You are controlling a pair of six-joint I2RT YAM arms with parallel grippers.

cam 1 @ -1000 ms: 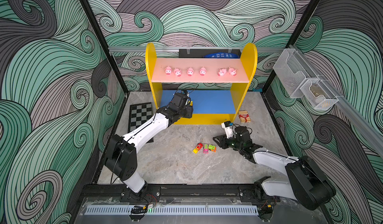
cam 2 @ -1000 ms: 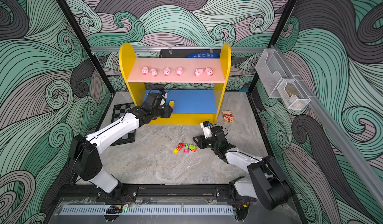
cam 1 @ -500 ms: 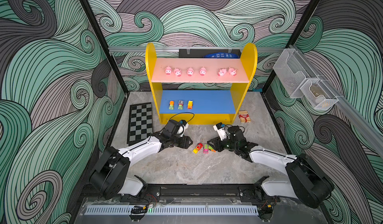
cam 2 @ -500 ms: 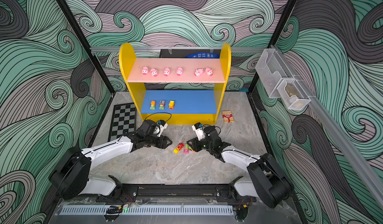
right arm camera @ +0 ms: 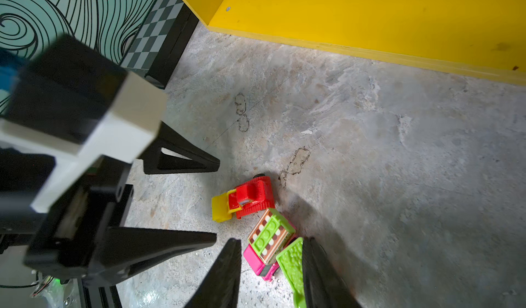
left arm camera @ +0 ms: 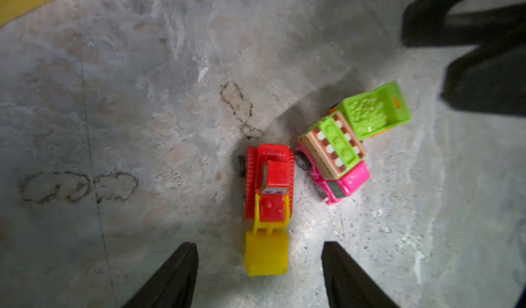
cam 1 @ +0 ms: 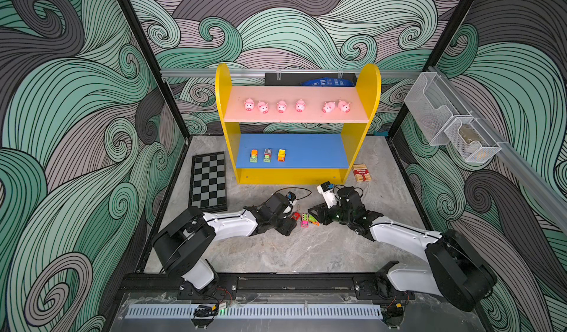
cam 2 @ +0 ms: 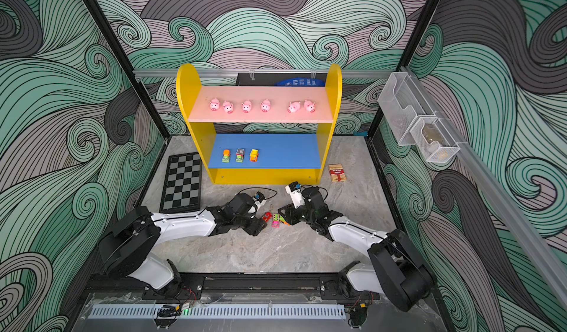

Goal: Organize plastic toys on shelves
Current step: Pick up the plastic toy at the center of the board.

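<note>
The left gripper moves open, down and past the yellow blade, around the red bulldozer's hood (cam 1: pixel 295 216) (left arm camera: pixel 272 207) next, as still only the blade lies between its fingers.
The yellow shelves (cam 1: pixel 368 82) hold several pink pigs (cam 1: pixel 281 106) on the pale pink upper board and three vehicles (cam 1: pixel 267 155) on the blue lower board. Three more toys lie together on the floor. They are a red bulldozer (left arm camera: pixel 269 178) with a yellow blade, a pink truck (left arm camera: pixel 338 175) and a green dump truck (left arm camera: pixel 373 110). My left gripper (left arm camera: pixel 258 245) is open, and the yellow blade lies between its fingertips untouched. My right gripper (right arm camera: pixel 271 242) is part open above the pink truck (right arm camera: pixel 257 259) and the green truck, touching neither.
A grey-black checkerboard (cam 1: pixel 208 181) lies left of the shelves and a red-and-tan card box (cam 1: pixel 361 172) lies right of them. Wire mesh baskets (cam 1: pixel 445 121) hang on the right wall. The two grippers face each other closely across the toys on the floor.
My left arm came out of the lower shelf, leaving a third vehicle there, dropped to the floor toys and opened wider. My right gripper moved left onto the pink and green trucks.
</note>
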